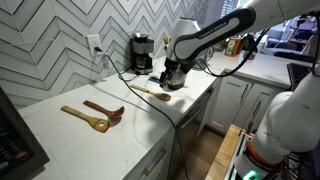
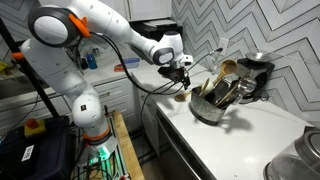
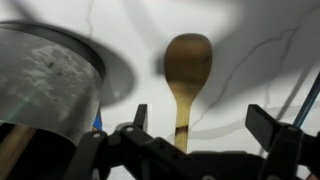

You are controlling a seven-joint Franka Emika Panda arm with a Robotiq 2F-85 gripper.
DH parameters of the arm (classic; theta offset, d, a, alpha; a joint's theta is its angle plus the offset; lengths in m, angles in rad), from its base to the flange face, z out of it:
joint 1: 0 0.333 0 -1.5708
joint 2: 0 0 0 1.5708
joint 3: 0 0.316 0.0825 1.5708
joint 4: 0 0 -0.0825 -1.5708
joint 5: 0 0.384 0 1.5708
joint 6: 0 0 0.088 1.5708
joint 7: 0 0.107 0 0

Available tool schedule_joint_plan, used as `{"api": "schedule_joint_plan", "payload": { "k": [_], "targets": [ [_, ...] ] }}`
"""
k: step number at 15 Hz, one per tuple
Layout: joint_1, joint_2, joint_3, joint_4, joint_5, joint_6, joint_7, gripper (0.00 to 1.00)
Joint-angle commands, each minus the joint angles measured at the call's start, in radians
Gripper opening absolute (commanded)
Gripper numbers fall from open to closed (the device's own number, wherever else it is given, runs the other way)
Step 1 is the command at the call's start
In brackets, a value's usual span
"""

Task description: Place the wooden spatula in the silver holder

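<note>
The spatula's handle lies below my open gripper, between its fingers, so next I will lower my gripper onto the part of the handle just behind the oval head, where the wood narrows.
The pale wooden spatula lies flat on the white counter, and it also shows in an exterior view. In the wrist view its oval head points away and its thin handle runs down between my fingers, nearer one finger. My gripper is open and hovers just above the handle without holding it; it shows in both exterior views. The silver holder stands right beside the gripper. In an exterior view it holds several utensils.
A black coffee maker stands by the tiled wall. A longer orange-tan spatula and a dark reddish-brown utensil lie further along the counter. A steel kettle sits at one counter end. A cable crosses the counter.
</note>
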Motion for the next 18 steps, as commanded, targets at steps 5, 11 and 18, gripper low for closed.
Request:
{"api": "schedule_joint_plan", "payload": {
  "k": [5,11,18],
  "targets": [
    [0.027,0.172,0.019,0.05,0.053,0.135,0.041,1.0],
    [0.02,0.28,0.032,0.127,0.053,0.171,0.032,1.0],
    [0.011,0.355,0.037,0.178,0.023,0.188,0.05,0.61]
  ]
}}
